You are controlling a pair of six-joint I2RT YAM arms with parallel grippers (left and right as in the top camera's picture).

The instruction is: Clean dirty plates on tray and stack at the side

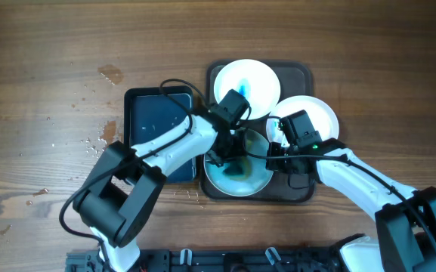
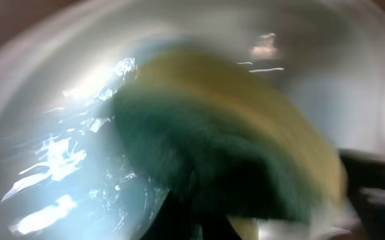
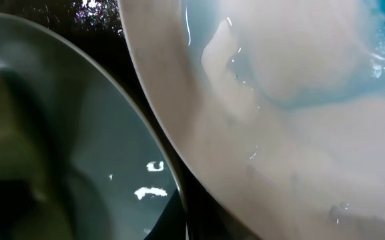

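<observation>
My left gripper will next carry the sponge up and to the left in the overhead view and release it in the smaller black tray (image 1: 151,119), which is free of plates.
The dark brown tray (image 1: 302,74) holds three white plates. The far plate (image 1: 257,79) has a blue smear. The right plate (image 1: 320,113) fills much of the right wrist view (image 3: 279,133), with a pale blue smear. The front plate (image 1: 259,180) is wet and bluish. My left gripper (image 1: 231,155) is shut on a green and yellow sponge (image 2: 245,133) pressed on the front plate (image 2: 59,147); that view is motion-blurred. My right gripper (image 1: 279,156) is at the front plate's right rim (image 3: 172,193) and looks shut on it.
A smaller black tray of blue water (image 1: 153,121) stands just left of the brown tray. Water drops lie on the wooden table (image 1: 97,140) to its left. A black rail runs along the table's front edge (image 1: 225,261).
</observation>
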